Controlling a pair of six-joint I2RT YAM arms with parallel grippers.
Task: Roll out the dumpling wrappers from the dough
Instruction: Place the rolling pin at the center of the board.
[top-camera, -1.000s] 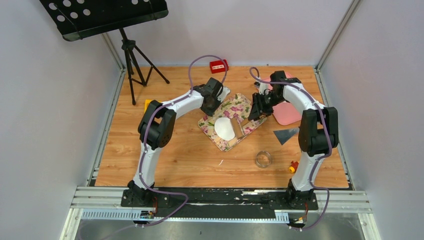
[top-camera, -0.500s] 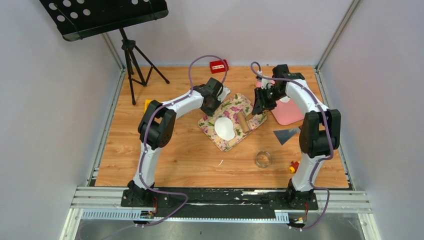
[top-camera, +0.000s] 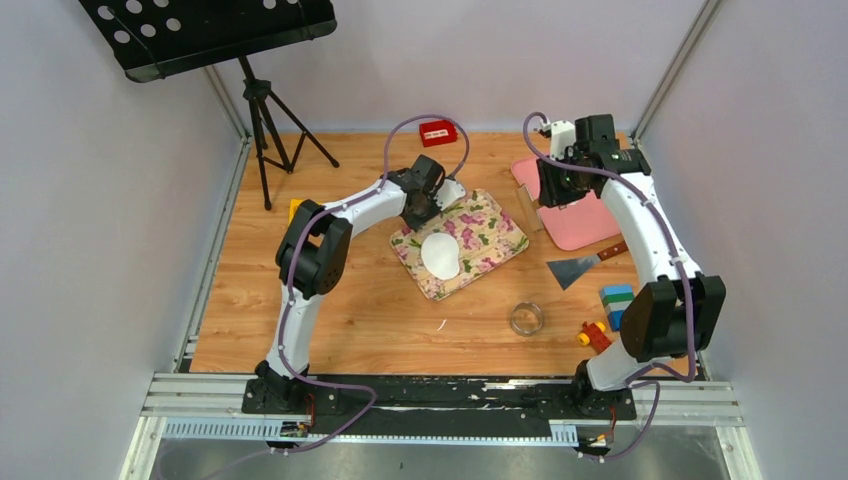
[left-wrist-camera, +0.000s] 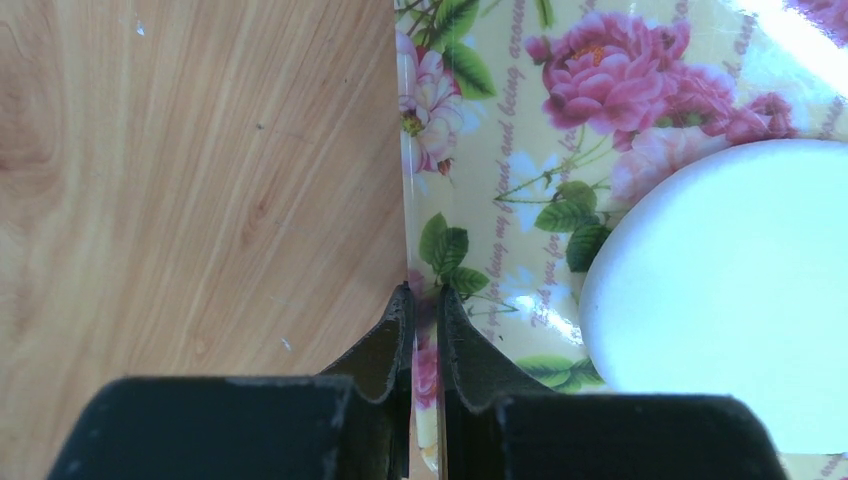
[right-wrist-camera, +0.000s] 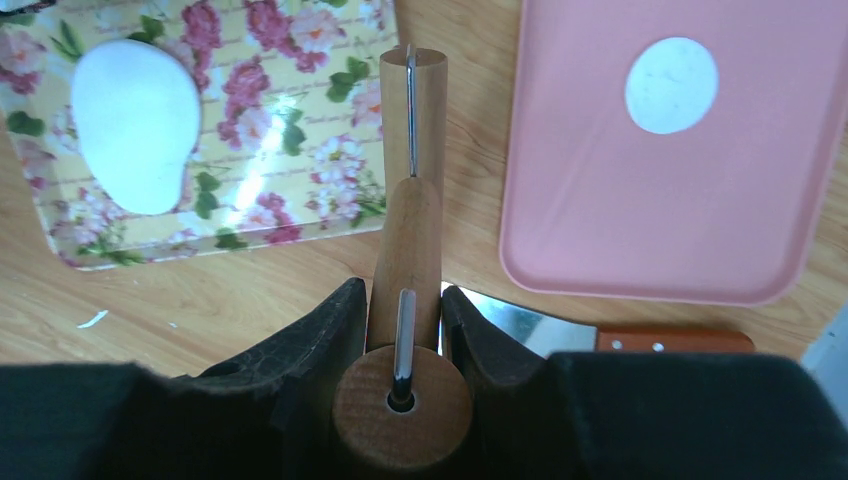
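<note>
My right gripper lowers and turns over the pink tray's edge next, laying the roller toward the floral tray, since bare wood lies open between the trays (top-camera: 514, 204).
The dough (top-camera: 440, 255) is a flattened white oval lying on a floral tray (top-camera: 490, 235). It also shows in the left wrist view (left-wrist-camera: 720, 300) and the right wrist view (right-wrist-camera: 135, 125). My left gripper (top-camera: 425, 207) is shut on the tray's rim (left-wrist-camera: 408, 200), its jaws pinching the edge (left-wrist-camera: 425, 292). My right gripper (top-camera: 553, 188) is shut on the handle of a wooden roller (right-wrist-camera: 410, 230) and holds it in the air (right-wrist-camera: 400, 290) between the floral tray and a pink tray (right-wrist-camera: 670, 200). One round dumpling wrapper (right-wrist-camera: 671, 85) lies on the pink tray.
A metal scraper (top-camera: 575, 268) with a wooden handle lies right of the floral tray. A small metal ring cutter (top-camera: 527, 318) sits near the front. Coloured blocks (top-camera: 615, 300) and a red-yellow piece (top-camera: 592, 333) lie at the front right. A red box (top-camera: 437, 131) and a music stand (top-camera: 262, 110) stand at the back.
My right gripper has lifted the roller off the floral tray and carried it back and right, over the pink tray's left edge. The left gripper stays on the tray rim.
</note>
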